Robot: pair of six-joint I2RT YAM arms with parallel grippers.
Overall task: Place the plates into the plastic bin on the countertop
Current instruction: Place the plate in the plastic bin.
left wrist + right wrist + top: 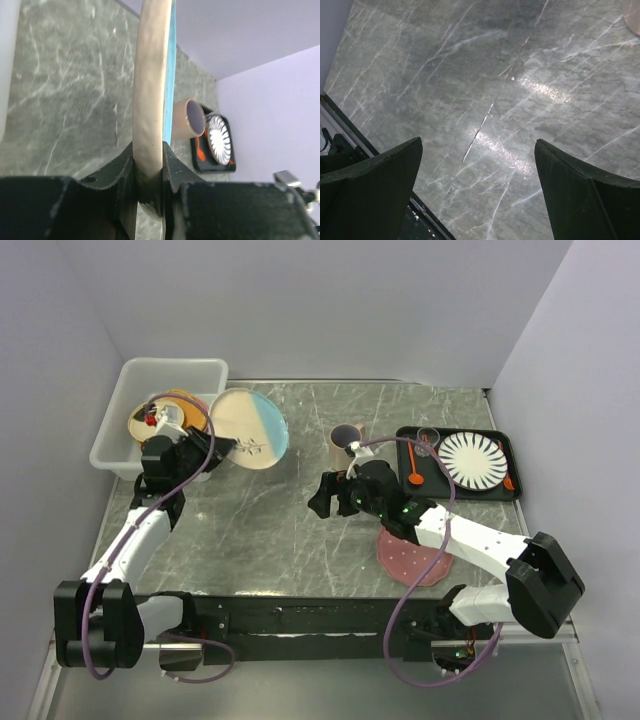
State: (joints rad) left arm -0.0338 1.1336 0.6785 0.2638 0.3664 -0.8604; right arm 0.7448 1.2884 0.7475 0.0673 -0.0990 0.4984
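The plate in my left gripper is beside the bin, so it needs to go left in the top view and down onto the bin's plates next. I should then release it.
My left gripper (205, 452) is shut on the rim of the cream-and-light-blue plate (250, 428) and holds it lifted just right of the translucent plastic bin (205, 368). In the left wrist view the plate (151, 90) stands edge-on between the fingers (112, 172). The bin holds plates, an orange-brown one (180, 400) showing behind the arm. My right gripper (322, 496) is open and empty above the bare countertop (510, 85) at mid-table. A pink dotted plate (412, 562) lies on the countertop under the right arm.
A beige mug (345, 443) stands right of centre; it also shows in the left wrist view (190, 119). A flat black tray (512, 492) at the right holds a white plate with black stripes (472, 460), orange utensils and a small glass. Walls close in behind and at both sides.
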